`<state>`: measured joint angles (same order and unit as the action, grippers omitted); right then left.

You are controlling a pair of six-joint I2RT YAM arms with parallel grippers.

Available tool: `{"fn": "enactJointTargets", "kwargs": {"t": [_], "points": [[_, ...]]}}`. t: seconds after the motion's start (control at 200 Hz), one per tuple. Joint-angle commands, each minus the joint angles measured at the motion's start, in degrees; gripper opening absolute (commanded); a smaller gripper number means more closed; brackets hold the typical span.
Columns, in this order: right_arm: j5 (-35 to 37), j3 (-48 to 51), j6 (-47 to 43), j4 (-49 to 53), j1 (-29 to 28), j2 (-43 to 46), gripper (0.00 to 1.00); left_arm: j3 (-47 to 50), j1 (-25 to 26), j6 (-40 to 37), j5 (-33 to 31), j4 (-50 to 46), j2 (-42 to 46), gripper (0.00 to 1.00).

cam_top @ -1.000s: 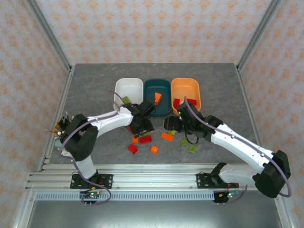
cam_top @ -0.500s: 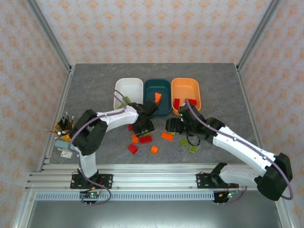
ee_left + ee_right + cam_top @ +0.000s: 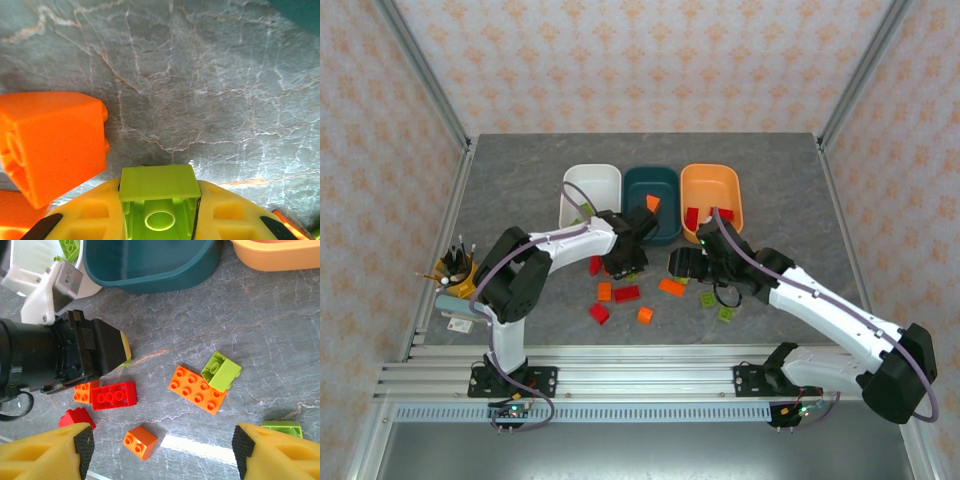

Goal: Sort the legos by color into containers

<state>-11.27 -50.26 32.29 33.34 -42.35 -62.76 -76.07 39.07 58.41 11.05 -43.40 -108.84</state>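
Green goes in the white tub (image 3: 591, 190). My left gripper should next move up and outward over that tub to let go of the lime green brick.
My left gripper (image 3: 160, 212) is shut on a lime green brick (image 3: 159, 187), held low over the table just in front of the teal tub (image 3: 652, 195). In the top view this gripper (image 3: 626, 266) sits among the loose legos. My right gripper (image 3: 164, 447) is open and holds nothing, hovering by an orange plate and a green brick (image 3: 140, 442). Ahead of it lie an orange plate (image 3: 198, 389) with a green brick (image 3: 221, 371) leaning on it, and a red brick (image 3: 113, 395). The white tub (image 3: 591, 190) and orange tub (image 3: 712, 195) flank the teal one.
A green brick (image 3: 585, 210) lies in the white tub, an orange one (image 3: 652, 203) in the teal tub, red ones (image 3: 692, 217) in the orange tub. A big orange brick (image 3: 50, 145) sits just left of my left fingers. A pen cup (image 3: 455, 268) stands at the table's left edge.
The left arm has folded in and its gripper has shifted slightly toward the tubs with the green brick. The right arm has barely moved.
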Motion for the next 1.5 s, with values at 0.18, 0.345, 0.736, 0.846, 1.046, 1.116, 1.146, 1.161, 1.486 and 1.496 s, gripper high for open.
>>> {"fn": "enactJointTargets", "kwargs": {"t": [0.18, 0.345, 0.736, 0.846, 1.046, 1.116, 1.146, 1.161, 1.486, 1.496], "points": [[2.83, -2.24, -1.76, -5.42, 0.12, 1.19, 0.75, -10.47, -6.12, -5.76, -5.12, -10.91, 8.0, 0.19], [2.43, -1.38, -2.16, -12.89, 0.08, -0.61, 0.75, -13.91, -14.8, -9.48, -2.21, -11.58, 5.61, 0.2], [2.93, -5.12, -1.34, -13.07, 0.13, -7.28, 0.76, -26.33, -21.71, -14.84, 2.34, -12.53, -11.89, 0.23], [3.22, -6.95, -1.74, -9.5, 0.09, -9.66, 0.76, -26.86, -21.84, -14.65, 1.67, -13.27, -13.15, 0.38], [4.02, -8.19, -2.04, -4.42, 0.07, -11.93, 0.75, -26.83, -21.94, -15.16, 0.41, -14.12, -9.53, 0.59], [4.57, -8.51, -2.71, -1.32, 0.07, -12.74, 0.75, -26.46, -21.8, -15.43, 0.14, -14.52, -7.27, 0.64], [4.71, -8.77, -3.26, 0.67, 0.07, -13.35, 0.74, -25.9, -21.76, -15.56, 0.05, -14.67, -6.02, 0.65], [4.61, -8.98, -3.63, 1.61, 0.06, -13.74, 0.74, -25.5, -21.68, -15.53, 0.03, -14.55, -5.32, 0.65], [2.18, -13.71, -11.7, 12.97, -6.75, -26.27, 0.75, -2.48, -14.27, -14.64, -0.19, -7.26, 18.69, 0.74], [2.1, -13.72, -11.7, 12.91, -6.91, -26.69, 0.75, -1.66, -13.93, -14.47, -0.27, -7.13, 19.53, 0.74]]}}
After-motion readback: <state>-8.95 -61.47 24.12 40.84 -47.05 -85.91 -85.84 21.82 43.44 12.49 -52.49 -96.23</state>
